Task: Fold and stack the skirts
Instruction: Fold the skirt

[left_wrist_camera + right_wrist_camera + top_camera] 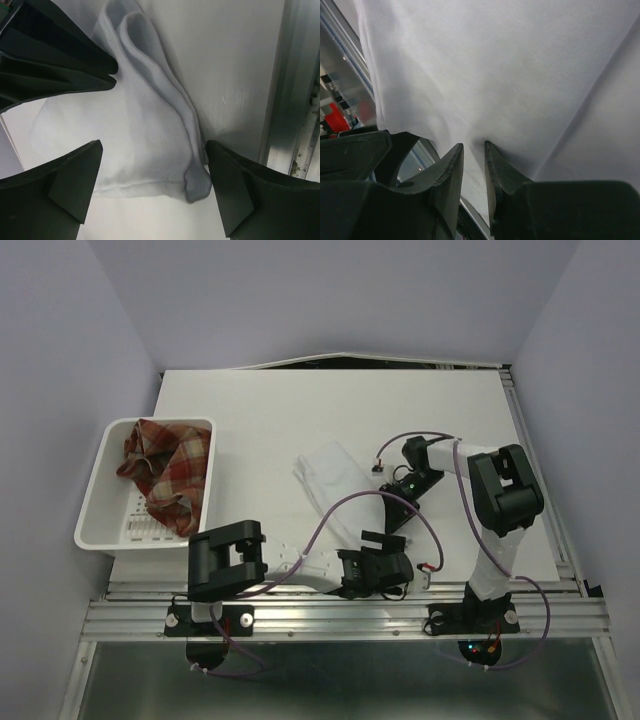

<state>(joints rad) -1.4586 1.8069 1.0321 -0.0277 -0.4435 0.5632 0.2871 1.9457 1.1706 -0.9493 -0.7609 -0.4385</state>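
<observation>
My left gripper should stay low and close on the doubled near end point(175, 177) of the white skirt, already between its open fingers.
A white skirt point(333, 474) lies partly folded in the middle of the table. In the left wrist view its doubled near end point(145, 125) sits between the jaws of my left gripper point(154, 147), which is open and straddles it low over the table point(385, 542). My right gripper point(393, 510) is at the skirt's right edge. Its fingertips are pinched nearly together on a pucker of the white cloth point(495, 60), and the gripper point(474, 144) rests on the skirt. A red plaid skirt point(160, 468) lies crumpled in the white basket point(100, 532) at the left.
The right gripper's black fingers point(60, 65) show at the upper left of the left wrist view, close to my left gripper. An aluminium rail point(350, 605) runs along the table's near edge, and another rail point(535, 470) along its right side.
</observation>
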